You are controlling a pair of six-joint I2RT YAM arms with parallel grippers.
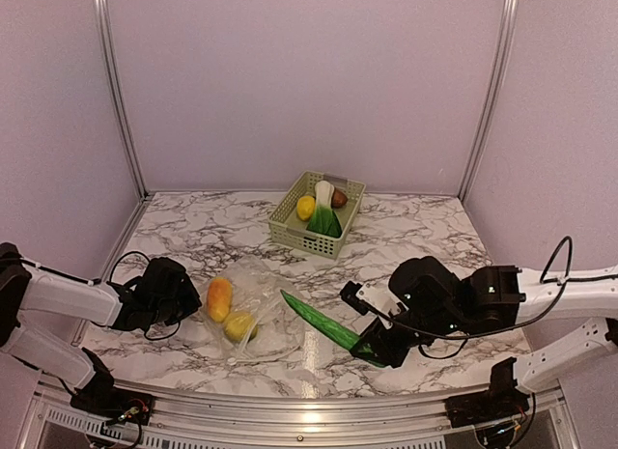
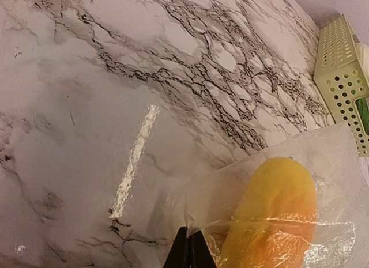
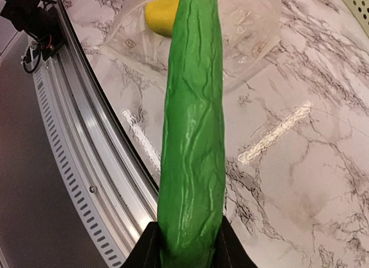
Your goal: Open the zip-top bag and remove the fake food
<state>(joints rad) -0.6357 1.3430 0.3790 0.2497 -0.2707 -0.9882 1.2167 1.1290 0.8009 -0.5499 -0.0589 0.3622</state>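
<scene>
I need to move my right gripper up and outward over the basket next, turn the pod's tip outward, then lower the pod beside the leafy vegetable, because other food lies there.
The clear zip-top bag (image 1: 259, 309) lies on the marble at front left, with an orange-yellow mango (image 1: 219, 297) and a yellow lemon (image 1: 238, 325) inside. My left gripper (image 1: 189, 304) is shut on the bag's left edge; in its wrist view the dark fingertips (image 2: 183, 252) pinch the film of the bag (image 2: 253, 164) beside the mango (image 2: 277, 210). My right gripper (image 1: 375, 350) is shut on the thick end of a long green pod (image 1: 322, 320). That pod (image 3: 193, 135) sticks out from the right gripper (image 3: 187, 240) towards the bag (image 3: 248, 31) and lemon (image 3: 161, 14).
A pale green slotted basket (image 1: 290, 229) stands at the back centre, holding a second lemon (image 1: 305, 208), a white-green leafy vegetable (image 1: 326, 210) and a brown piece (image 1: 339, 198). Its corner (image 2: 340, 78) shows in the left wrist view. The table's metal front rail (image 3: 86, 158) runs just below the right gripper.
</scene>
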